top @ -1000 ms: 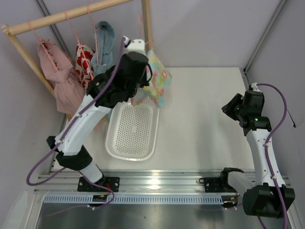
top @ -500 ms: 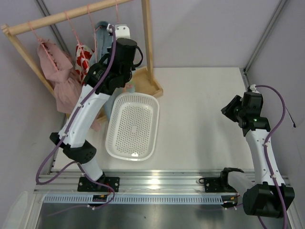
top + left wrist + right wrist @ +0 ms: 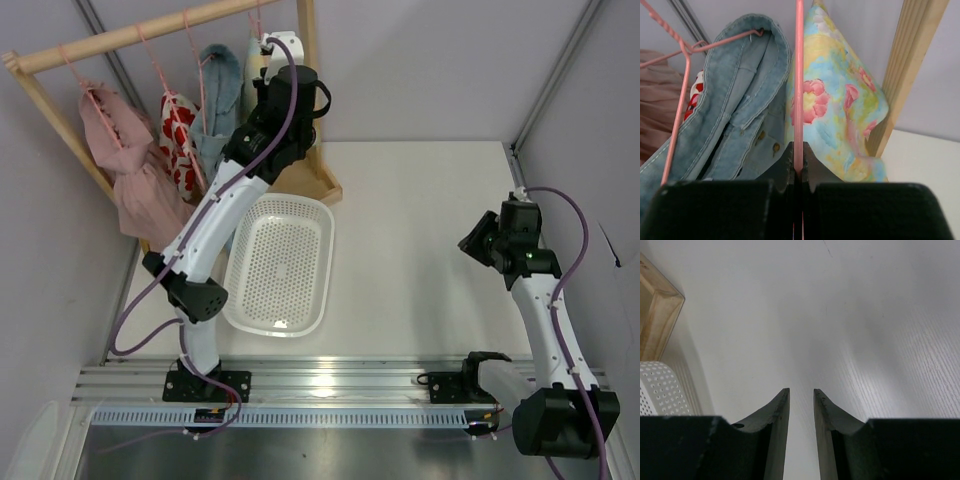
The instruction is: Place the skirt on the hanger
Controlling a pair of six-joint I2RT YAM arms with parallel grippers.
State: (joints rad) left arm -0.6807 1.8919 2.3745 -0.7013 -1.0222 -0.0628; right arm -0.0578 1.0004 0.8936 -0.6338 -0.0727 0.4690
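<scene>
The thin pink wire goes down at the rack bar's end (image 3: 258,4) by the wooden post next, and my left gripper releases it there, since its top reaches the bar.
In the left wrist view my left gripper (image 3: 798,152) is shut on the thin pink wire of the hanger (image 3: 799,75), which runs straight up from the jaws. The skirt (image 3: 840,110), pale yellow and turquoise with pink flowers, hangs on it just right of the wire, between the blue denim garment (image 3: 740,115) and the wooden post (image 3: 910,65). In the top view my left gripper (image 3: 270,48) is raised at the right end of the rack bar (image 3: 150,30), and the arm hides most of the skirt. My right gripper (image 3: 478,240) is open and empty over the bare table (image 3: 801,392).
A white perforated basket (image 3: 325,262) lies on the table below the rack; its corner shows in the right wrist view (image 3: 660,390). A pink garment (image 3: 120,150) and a red-and-white garment (image 3: 178,125) hang on the bar. The rack's wooden base (image 3: 657,315) stands beside the basket.
My left arm has carried the hanger with the skirt up from above the basket to the right end of the rack bar, beside the denim garment. The right arm has barely moved.
</scene>
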